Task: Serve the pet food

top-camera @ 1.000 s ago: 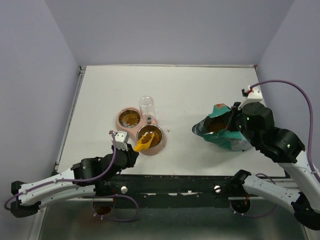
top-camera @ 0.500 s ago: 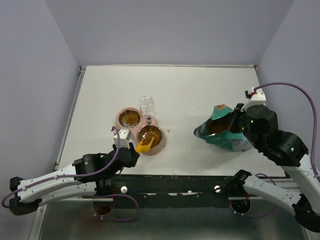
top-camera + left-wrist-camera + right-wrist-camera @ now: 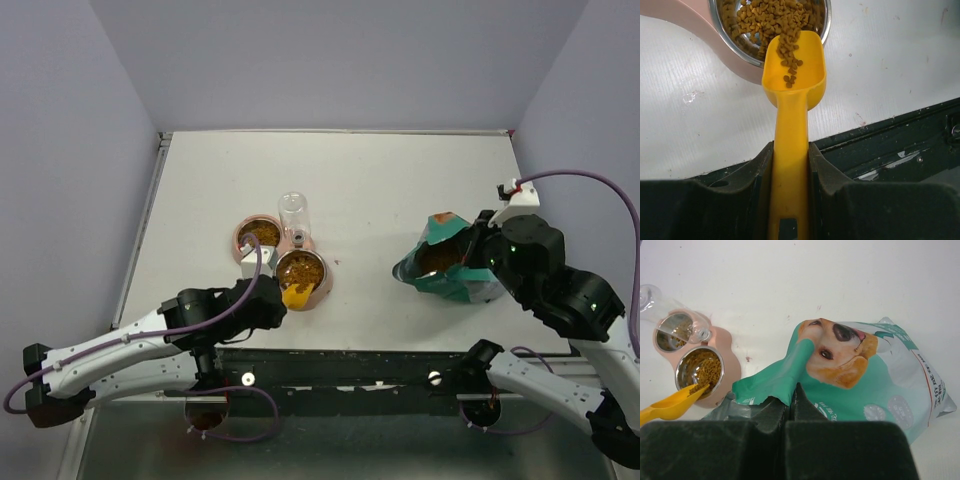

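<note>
I should next lift the scoop (image 3: pixel 295 295) in my left gripper toward the teal bag, then lower it and release it on the bare tabletop (image 3: pixel 367 285) beside the feeder, because both bowls have kibble in them.
My left gripper (image 3: pixel 790 165) is shut on the handle of the yellow scoop (image 3: pixel 792 85), whose tilted bowl rests over the near steel bowl (image 3: pixel 822 22) of the pink feeder. Brown kibble (image 3: pixel 775 25) slides from the scoop into that bowl. In the top view the scoop (image 3: pixel 295 295) touches the near bowl (image 3: pixel 300 270) and the left gripper (image 3: pixel 268 308) sits just in front of it. My right gripper (image 3: pixel 791 400) is shut on the torn top edge of the teal pet food bag (image 3: pixel 860 385), holding it open (image 3: pixel 445 265); kibble shows inside.
The pink double feeder (image 3: pixel 325 290) has a far bowl (image 3: pixel 260 235) holding kibble and a clear water bottle (image 3: pixel 293 215) behind. The table's dark front edge (image 3: pixel 350 365) runs just in front of the left gripper. Grey walls close in the sides and back.
The left gripper has risen a little and turned, tipping the scoop over the near bowl's front. The bag and right gripper shifted slightly right.
</note>
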